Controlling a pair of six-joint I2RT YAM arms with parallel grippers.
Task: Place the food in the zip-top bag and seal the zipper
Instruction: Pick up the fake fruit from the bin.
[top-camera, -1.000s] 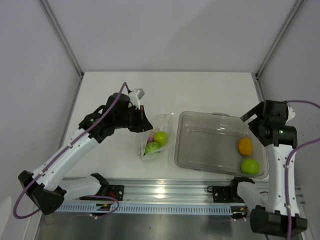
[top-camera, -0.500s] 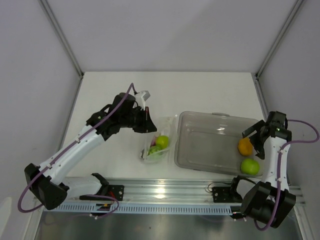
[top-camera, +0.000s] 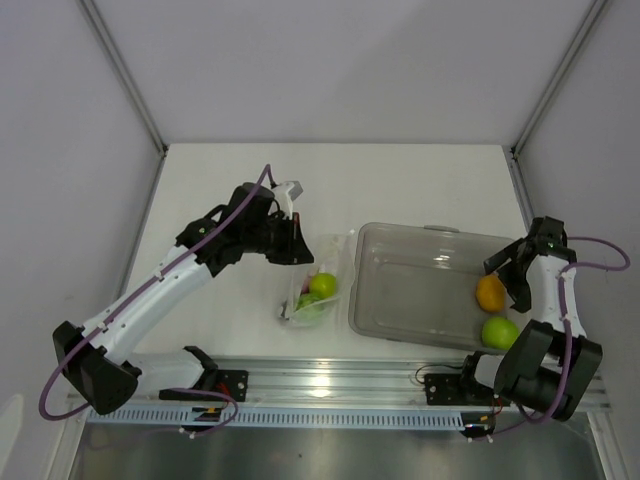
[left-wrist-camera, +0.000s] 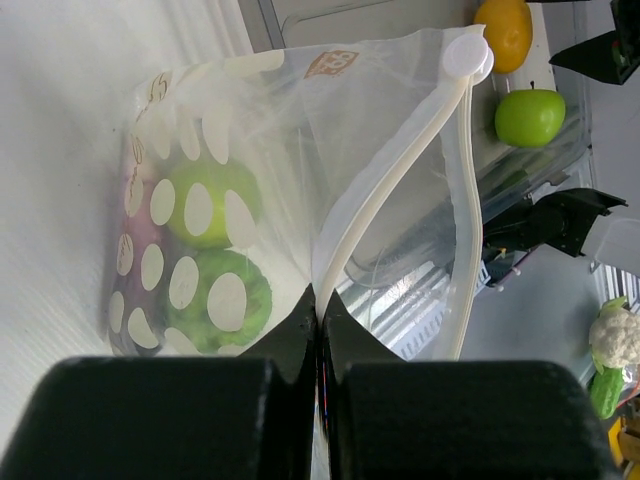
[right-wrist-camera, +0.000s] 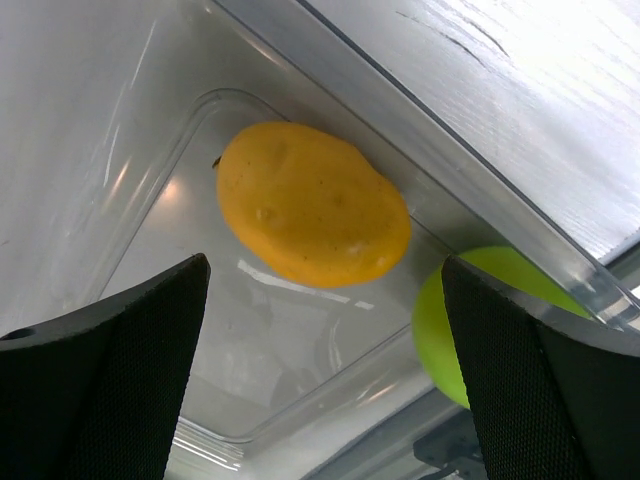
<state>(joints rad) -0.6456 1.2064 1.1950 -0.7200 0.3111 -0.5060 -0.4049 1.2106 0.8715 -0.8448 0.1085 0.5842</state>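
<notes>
The small mango (top-camera: 490, 293) (right-wrist-camera: 312, 217) is still beyond my right gripper's open fingers. My right gripper will next go down to the left in the top view and close around the mango.
The zip-top bag (top-camera: 314, 291) lies left of the tub, holding a yellow-green pear (left-wrist-camera: 203, 205), a green fruit (left-wrist-camera: 218, 300) and a purple eggplant (left-wrist-camera: 132, 250). My left gripper (top-camera: 297, 247) is shut on the bag's mouth edge at the zipper strip (left-wrist-camera: 385, 205), and its jaws (left-wrist-camera: 320, 312) pinch the strip, with the mouth gaping to the right. The small mango (top-camera: 490, 293) and the round green fruit (top-camera: 499, 332) sit in the tub's right end. My right gripper (top-camera: 512, 274) is open, low over the mango (right-wrist-camera: 312, 217), with the green fruit (right-wrist-camera: 455, 335) by its right finger.
The rigid clear grey tub (top-camera: 400, 300) stands between the arms, and its floor shows in the right wrist view (right-wrist-camera: 150, 160). A metal rail (top-camera: 330, 385) runs along the near table edge. Grey walls enclose the table. A toy cauliflower (left-wrist-camera: 612, 335) lies off the table.
My right arm has folded down and brought its open gripper into the tub over the mango. My left gripper has shifted slightly right with the bag edge, tilting the bag.
</notes>
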